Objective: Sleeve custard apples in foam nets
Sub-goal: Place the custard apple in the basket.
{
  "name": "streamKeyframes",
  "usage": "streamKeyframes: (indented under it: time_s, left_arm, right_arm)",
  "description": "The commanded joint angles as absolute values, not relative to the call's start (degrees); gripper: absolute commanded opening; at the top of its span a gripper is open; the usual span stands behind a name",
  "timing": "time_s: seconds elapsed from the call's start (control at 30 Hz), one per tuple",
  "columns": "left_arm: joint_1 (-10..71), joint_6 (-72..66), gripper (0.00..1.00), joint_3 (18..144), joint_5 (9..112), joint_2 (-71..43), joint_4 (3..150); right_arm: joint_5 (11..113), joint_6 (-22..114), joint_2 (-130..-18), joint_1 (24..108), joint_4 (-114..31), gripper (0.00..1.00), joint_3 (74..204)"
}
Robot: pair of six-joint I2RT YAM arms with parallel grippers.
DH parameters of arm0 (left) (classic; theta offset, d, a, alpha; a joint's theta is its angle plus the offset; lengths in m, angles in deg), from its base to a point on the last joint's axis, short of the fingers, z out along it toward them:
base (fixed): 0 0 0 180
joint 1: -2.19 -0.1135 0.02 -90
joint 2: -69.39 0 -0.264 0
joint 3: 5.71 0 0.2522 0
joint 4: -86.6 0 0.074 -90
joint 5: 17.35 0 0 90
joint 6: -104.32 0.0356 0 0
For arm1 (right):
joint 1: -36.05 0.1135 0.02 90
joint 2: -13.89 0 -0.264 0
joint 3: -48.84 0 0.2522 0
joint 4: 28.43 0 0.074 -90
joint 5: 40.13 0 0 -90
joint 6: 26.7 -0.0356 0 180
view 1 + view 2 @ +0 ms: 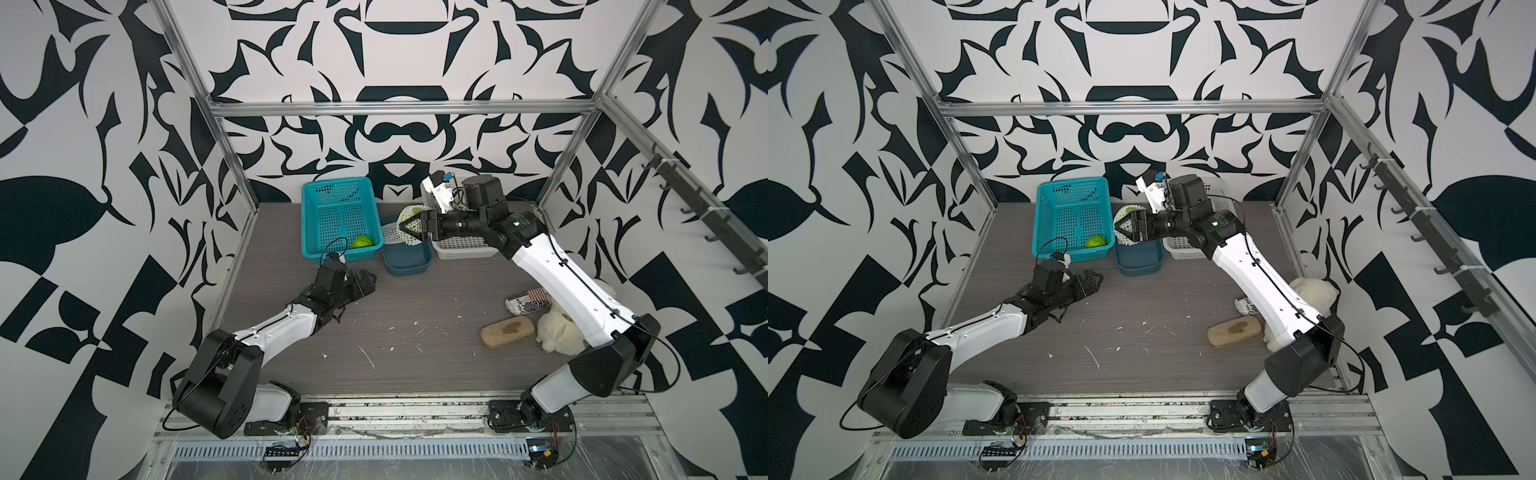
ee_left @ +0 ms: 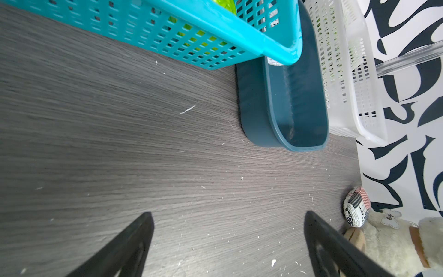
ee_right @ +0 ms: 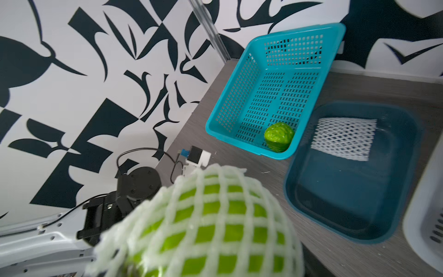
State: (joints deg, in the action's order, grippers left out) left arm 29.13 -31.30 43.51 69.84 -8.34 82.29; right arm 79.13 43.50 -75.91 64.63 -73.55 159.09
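My right gripper should move over the white perforated basket [image 1: 456, 243] [image 3: 434, 226] below, beside the tub, then tilt down inside it and let go, since the fruit has its net on.
My right gripper [image 1: 409, 227] is shut on a green custard apple [image 3: 206, 227] wrapped in a white foam net, held in the air over the far end of the dark blue tub [image 1: 409, 259]. The netted fruit fills the lower part of the right wrist view and hides the jaws. A bare custard apple [image 1: 362, 242] lies in the near corner of the teal basket [image 1: 320, 216]. One flat foam net [image 3: 344, 138] rests in the tub. My left gripper [image 1: 371, 284] hovers low over the table before the basket, open and with nothing between its fingers [image 2: 134, 242].
A white perforated basket [image 1: 461, 249] stands right of the tub, under my right arm. Green shows through its wall in the left wrist view. A printed can [image 1: 528, 301], a brown block [image 1: 507, 331] and a cream plush toy [image 1: 559, 330] lie near the right arm.
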Motion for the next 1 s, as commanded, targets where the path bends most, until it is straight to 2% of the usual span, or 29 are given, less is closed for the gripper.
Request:
streamKeyframes:
  time_s: [0.0, 0.43, 0.6, 0.97]
  left_arm:
    - [28.9, -31.0, 1.0, 42.6, 69.8, -7.5, 82.2]
    - [28.9, -28.9, 1.0, 44.2, 71.5, -8.7, 80.6]
    - [28.9, -28.4, 1.0, 45.0, 71.9, -8.9, 79.9]
    - [28.9, -28.3, 1.0, 45.4, 72.2, -8.3, 78.3]
  right_arm:
    - [74.0, 44.8, -78.4, 60.7, -71.6, 0.65, 159.4]
    - [49.0, 52.1, -89.6, 50.1, -69.7, 0.67, 160.4]
    - [48.3, 52.8, -96.8, 48.5, -67.2, 0.67, 162.6]
    - [48.5, 50.9, -116.5, 48.6, -69.6, 0.69, 179.2]
